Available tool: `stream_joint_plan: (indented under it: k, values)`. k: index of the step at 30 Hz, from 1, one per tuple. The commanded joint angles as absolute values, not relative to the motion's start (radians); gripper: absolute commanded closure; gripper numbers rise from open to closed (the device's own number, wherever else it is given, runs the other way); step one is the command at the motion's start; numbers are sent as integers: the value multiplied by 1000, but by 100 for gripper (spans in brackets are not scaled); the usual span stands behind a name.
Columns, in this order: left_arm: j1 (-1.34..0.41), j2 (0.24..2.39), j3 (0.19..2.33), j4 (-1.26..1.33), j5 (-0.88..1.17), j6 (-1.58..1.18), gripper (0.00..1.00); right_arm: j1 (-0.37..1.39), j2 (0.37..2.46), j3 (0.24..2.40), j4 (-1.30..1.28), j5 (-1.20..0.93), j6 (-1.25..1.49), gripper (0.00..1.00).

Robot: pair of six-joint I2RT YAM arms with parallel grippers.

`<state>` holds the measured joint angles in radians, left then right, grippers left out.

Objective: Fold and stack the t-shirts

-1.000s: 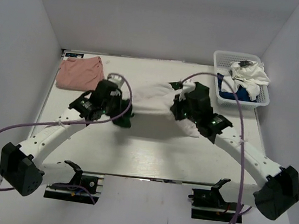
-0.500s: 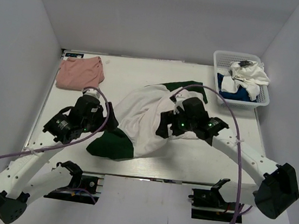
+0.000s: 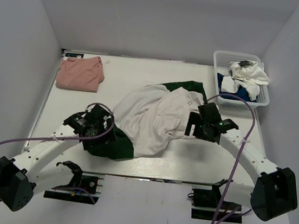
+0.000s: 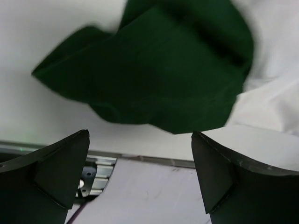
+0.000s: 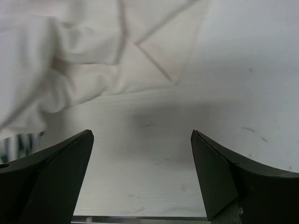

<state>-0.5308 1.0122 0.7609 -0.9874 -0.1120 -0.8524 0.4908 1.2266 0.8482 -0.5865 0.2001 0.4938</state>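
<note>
My open fingers are just behind the near green sleeve, which lies spread out, so my left gripper should next go down onto its edge nearest the table's rim.
A white t-shirt with dark green sleeves point(image 3: 154, 118) lies crumpled in the middle of the table. One green sleeve point(image 3: 114, 145) reaches toward the near edge, and the other point(image 3: 188, 87) lies at the far side. My left gripper point(image 3: 105, 134) stands open right beside the near sleeve point(image 4: 154, 70), with nothing between its fingers. At the shirt's right edge my right gripper point(image 3: 194, 127) is open over bare table, just short of the white cloth point(image 5: 70, 56). A folded salmon-pink t-shirt point(image 3: 79, 72) rests at the far left.
A white lattice basket point(image 3: 220, 55) at the far right holds a bunched white tee point(image 3: 249, 74) over a blue one point(image 3: 233, 93). The table's near edge point(image 4: 140, 158) runs just under the left fingers. Grey walls close in three sides.
Both grippers opened and let go of the green-sleeved shirt, which dropped from a stretched hold into a crumpled heap. Both arms drew back toward the near side.
</note>
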Motion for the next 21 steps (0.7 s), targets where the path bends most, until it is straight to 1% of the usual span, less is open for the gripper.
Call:
stream_joint_plan:
  k: [1,4,5,7,11,13,14,15,16,17,19,20,21]
  values:
    - [-525,977,669,-1028,-45,-1012,0,416,1209,779,-620,241,561,10]
    - [-525,977,615,-1037,-32,-1107,0,368,1242,741,-548,192,574,10]
    - [-525,977,604,-1025,-46,-1123,0,365,1250,733,-476,181,562,11]
    - [-515,977,585,-1005,-84,-1156,0,357,1295,738,-440,201,554,13]
    - [-515,989,584,-937,-116,-1178,0,354,1367,759,-347,210,514,14]
    - [-515,1000,560,-888,-136,-1178,0,354,1412,765,-307,157,492,14]
    - [-515,1015,560,-875,-137,-1178,0,354,1422,768,-302,132,491,16]
    - [-515,1015,546,-856,-137,-1178,2,356,1436,764,-276,121,494,16]
    - [-515,1029,532,-821,-137,-1178,9,357,1448,752,-269,112,502,16]
    - [-515,1038,532,-799,-137,-1178,14,357,1481,747,-261,72,505,19]
    - [-515,1048,496,-740,-112,-1178,30,356,1506,741,-255,54,506,23]
    - [-515,1048,485,-720,-112,-1178,44,356,1514,735,-255,35,508,28]
    - [-515,1058,465,-706,-101,-1178,52,359,1509,732,-233,29,508,44]
